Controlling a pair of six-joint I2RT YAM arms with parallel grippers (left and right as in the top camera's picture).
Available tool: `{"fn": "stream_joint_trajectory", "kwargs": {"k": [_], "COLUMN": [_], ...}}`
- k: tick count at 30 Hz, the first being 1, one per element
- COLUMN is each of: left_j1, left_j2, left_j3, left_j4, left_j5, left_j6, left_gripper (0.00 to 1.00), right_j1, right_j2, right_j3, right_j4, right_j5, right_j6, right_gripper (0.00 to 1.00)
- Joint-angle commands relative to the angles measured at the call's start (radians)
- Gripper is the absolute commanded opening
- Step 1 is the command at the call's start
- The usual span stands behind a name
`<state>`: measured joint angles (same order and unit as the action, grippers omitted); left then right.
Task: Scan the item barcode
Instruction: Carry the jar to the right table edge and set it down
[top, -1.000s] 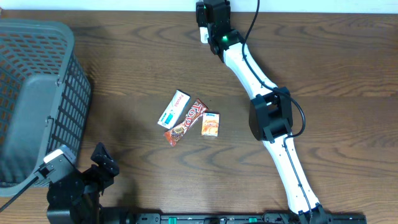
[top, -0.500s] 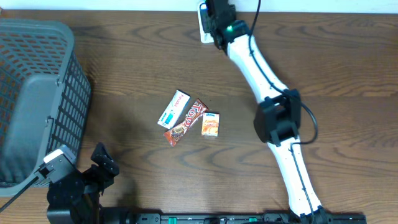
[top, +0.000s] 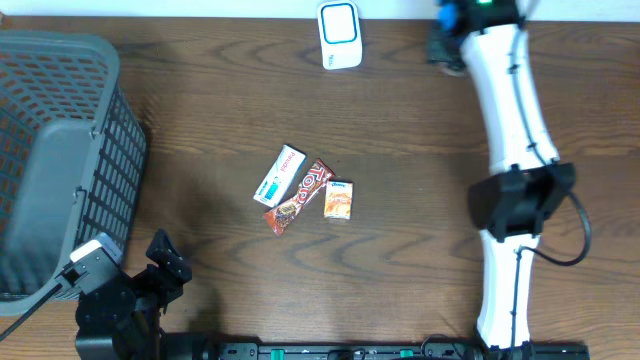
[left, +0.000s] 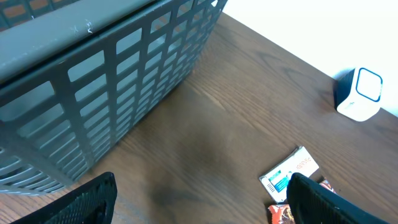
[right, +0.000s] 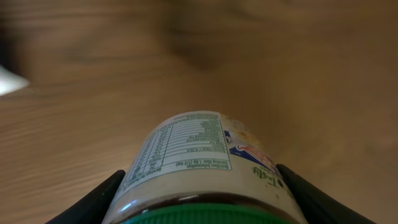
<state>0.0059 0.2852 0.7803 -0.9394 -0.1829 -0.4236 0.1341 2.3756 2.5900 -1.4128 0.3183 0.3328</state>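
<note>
The jar (right: 193, 155) will next go back and down to its right in the overhead view, where my right gripper will release it, since empty wood lies below the gripper.
A jar (right: 193, 155) with a green lid and a white nutrition label fills the right wrist view, held upright between the two black fingers. My right gripper (right: 198, 196) is shut on it. Seen from overhead, that gripper (top: 447, 45) hangs at the table's far right, to the right of the white barcode scanner (top: 340, 35). The scanner (left: 359, 94) also shows in the left wrist view. Down at the near left corner, my left gripper (left: 200, 205) stands open over bare wood with nothing between its fingers.
A grey mesh basket (top: 60, 160) fills the left side. Mid-table lie a white box (top: 279, 175), a red-brown snack bar (top: 300, 196) and a small orange box (top: 339, 200), close together. The right arm (top: 510, 150) runs along the right side.
The right arm has swung right, carrying its gripper from over the scanner to the far right. The scanner now shows uncovered. The left arm has not moved.
</note>
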Motion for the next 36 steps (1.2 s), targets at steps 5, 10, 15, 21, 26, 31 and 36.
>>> {"fn": "stream_joint_trajectory", "kwargs": {"k": [5,10,15,21,26,31,36], "left_j1": [0.005,0.005,0.005,0.005,0.005,0.005,0.005], "left_j2": [-0.005,-0.005,-0.005,-0.005,-0.005,-0.005,-0.005], "left_j3": [0.005,0.005,0.005,0.005,0.005,0.005,0.005], "left_j4": [-0.002,-0.002,-0.002,-0.003,-0.003,-0.002,-0.003], "left_j5": [-0.005,-0.005,-0.005,-0.006,-0.005,-0.006,-0.005], "left_j6": [-0.012,-0.012,-0.012,-0.012,-0.012,-0.012,-0.012], "left_gripper": [0.88,0.88,0.88,0.88,0.88,0.88,0.88], "right_j1": [-0.278,-0.424,-0.547,-0.665,-0.733,-0.780,-0.804], "right_j2": [0.000,0.000,0.000,0.000,0.000,0.000,-0.005], "right_j3": [0.003,-0.040,-0.163,-0.376,-0.511,-0.556,-0.519], "right_j4": [-0.051,-0.066,-0.023,0.099,0.196,0.238,0.234], "right_j5": [0.029,0.028,0.028,0.023,0.013,0.013,-0.005], "right_j6": [0.109,0.135,0.134,0.134,0.134,0.107,0.022], "right_gripper": [0.45,0.44,0.45,0.45,0.48,0.64,0.99]}}
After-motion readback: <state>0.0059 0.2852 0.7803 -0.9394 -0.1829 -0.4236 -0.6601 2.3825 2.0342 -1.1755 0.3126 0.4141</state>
